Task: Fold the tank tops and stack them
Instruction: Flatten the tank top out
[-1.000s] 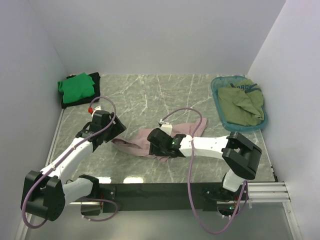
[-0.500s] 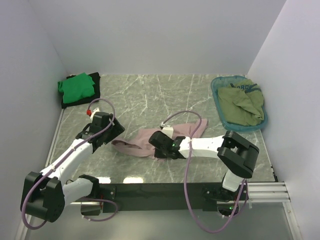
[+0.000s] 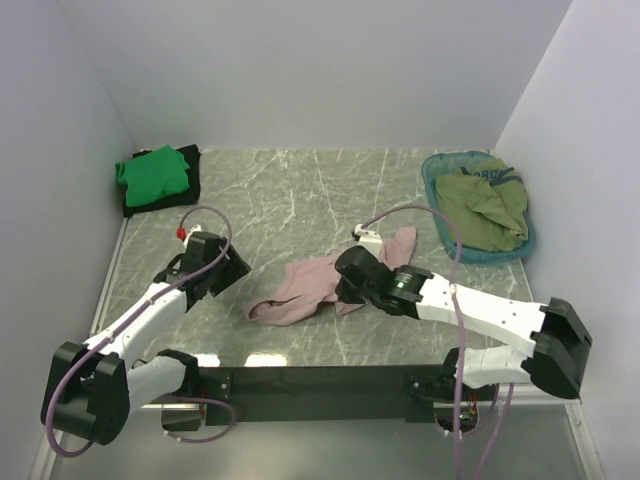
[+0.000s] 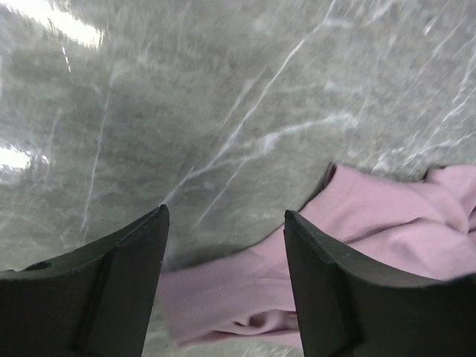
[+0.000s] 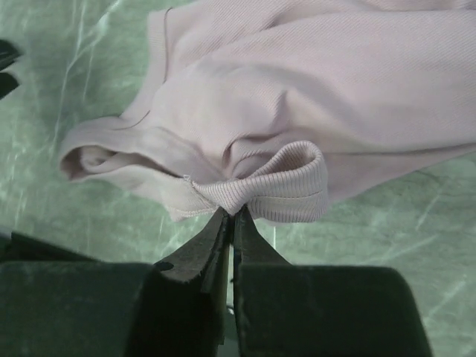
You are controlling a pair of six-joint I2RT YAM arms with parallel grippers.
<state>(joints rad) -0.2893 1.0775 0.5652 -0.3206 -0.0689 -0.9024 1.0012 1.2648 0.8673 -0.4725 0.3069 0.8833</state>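
I should pull the tank top's ribbed hem with my right gripper back toward the black bar at the table's near edge (image 3: 358, 373) and release it there, since the tank top is crumpled.
A dusty pink tank top (image 3: 312, 285) lies crumpled on the marble table near the front middle. My right gripper (image 3: 347, 285) is shut on its ribbed hem, which the right wrist view shows bunched at the closed fingertips (image 5: 232, 213), with the rest of the pink top (image 5: 312, 89) spread beyond. My left gripper (image 3: 236, 268) stands open to the left of the cloth. In the left wrist view, one end of the pink top (image 4: 387, 223) lies between and beyond the spread fingers (image 4: 126, 275), untouched. A bright green tank top (image 3: 152, 172) lies on a black one (image 3: 191, 158) at the back left.
A teal oval basket (image 3: 431, 172) at the back right holds an olive green tank top (image 3: 485, 208). White walls close in the table on the left, back and right. A black rail (image 3: 330, 380) runs along the near edge by the arm bases.
My right gripper shut on the pink top's hem and pulled it to the right, bunching the cloth away from the left gripper. The left gripper narrowed slightly and stayed in place.
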